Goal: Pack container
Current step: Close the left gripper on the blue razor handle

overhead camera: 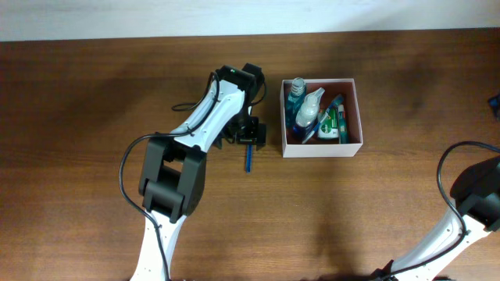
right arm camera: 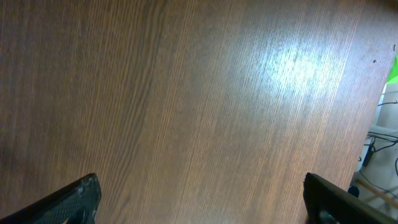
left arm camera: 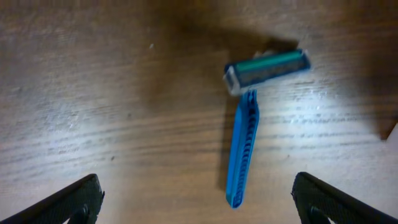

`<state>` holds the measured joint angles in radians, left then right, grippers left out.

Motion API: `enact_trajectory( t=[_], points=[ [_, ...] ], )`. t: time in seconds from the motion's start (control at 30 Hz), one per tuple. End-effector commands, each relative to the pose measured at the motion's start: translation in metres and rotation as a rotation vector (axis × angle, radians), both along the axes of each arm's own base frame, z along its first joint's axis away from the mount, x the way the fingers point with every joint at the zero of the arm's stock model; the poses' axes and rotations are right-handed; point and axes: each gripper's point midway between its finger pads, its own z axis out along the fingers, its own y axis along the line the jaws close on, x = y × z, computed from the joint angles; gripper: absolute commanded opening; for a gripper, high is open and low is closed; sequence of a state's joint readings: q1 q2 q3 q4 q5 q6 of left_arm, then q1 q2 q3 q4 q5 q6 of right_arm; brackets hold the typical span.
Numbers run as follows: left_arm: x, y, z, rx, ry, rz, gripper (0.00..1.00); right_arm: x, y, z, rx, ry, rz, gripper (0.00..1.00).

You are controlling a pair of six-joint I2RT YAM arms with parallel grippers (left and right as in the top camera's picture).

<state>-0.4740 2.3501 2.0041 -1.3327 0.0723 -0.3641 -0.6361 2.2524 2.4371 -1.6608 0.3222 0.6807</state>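
Observation:
The razor's handle is below, so my left gripper will next lower with its fingers on both sides of the handle, behind the razor's head, and then close.
The container (overhead camera: 321,149), a square white-walled box with a reddish-brown floor, sits right of centre and holds a blue bottle (overhead camera: 295,95), a white spray bottle (overhead camera: 308,111) and a green-and-white tube (overhead camera: 333,125). A blue razor (overhead camera: 248,161) lies on the table just left of it. In the left wrist view the razor (left arm camera: 242,149) has its green-striped head at the far end and its handle pointing back between the fingers. My left gripper (overhead camera: 248,134) (left arm camera: 196,202) hovers over the razor, open, touching nothing. My right gripper (right arm camera: 199,202) stands open over bare wood.
The brown wooden table (overhead camera: 94,94) runs on all sides. The right arm (overhead camera: 476,195) is folded at the lower right corner. The table's edge, with cables beyond it, shows at the right of the right wrist view (right arm camera: 382,130).

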Motion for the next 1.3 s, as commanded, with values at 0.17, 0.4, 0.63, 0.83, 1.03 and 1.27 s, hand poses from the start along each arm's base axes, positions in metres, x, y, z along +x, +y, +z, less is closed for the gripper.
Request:
enact_trajectory(
  t=[0.17,0.4,0.63,0.83,1.03,1.27],
  points=[
    [-0.008,0.001,-0.019,0.055,0.000,-0.021,0.99,-0.003,-0.001,0.008,-0.027,0.000,-0.004,0.99],
    [-0.015,-0.003,-0.028,0.065,0.006,-0.033,1.00,-0.003,-0.001,0.008,-0.027,0.000,-0.004,0.99],
    [-0.016,-0.002,-0.033,0.065,0.005,-0.034,0.99,-0.003,-0.001,0.008,-0.027,0.000,-0.004,0.99],
    [-0.012,-0.004,-0.035,0.056,-0.012,-0.033,0.89,-0.003,-0.001,0.008,-0.027,0.000,-0.004,0.99],
    [-0.011,-0.005,-0.035,0.053,-0.017,-0.033,0.58,-0.003,-0.001,0.008,-0.027,0.000,-0.004,0.99],
    [-0.011,-0.005,-0.035,0.053,-0.017,-0.032,0.22,-0.003,-0.001,0.008,-0.027,0.000,-0.004,0.99]
  ],
)
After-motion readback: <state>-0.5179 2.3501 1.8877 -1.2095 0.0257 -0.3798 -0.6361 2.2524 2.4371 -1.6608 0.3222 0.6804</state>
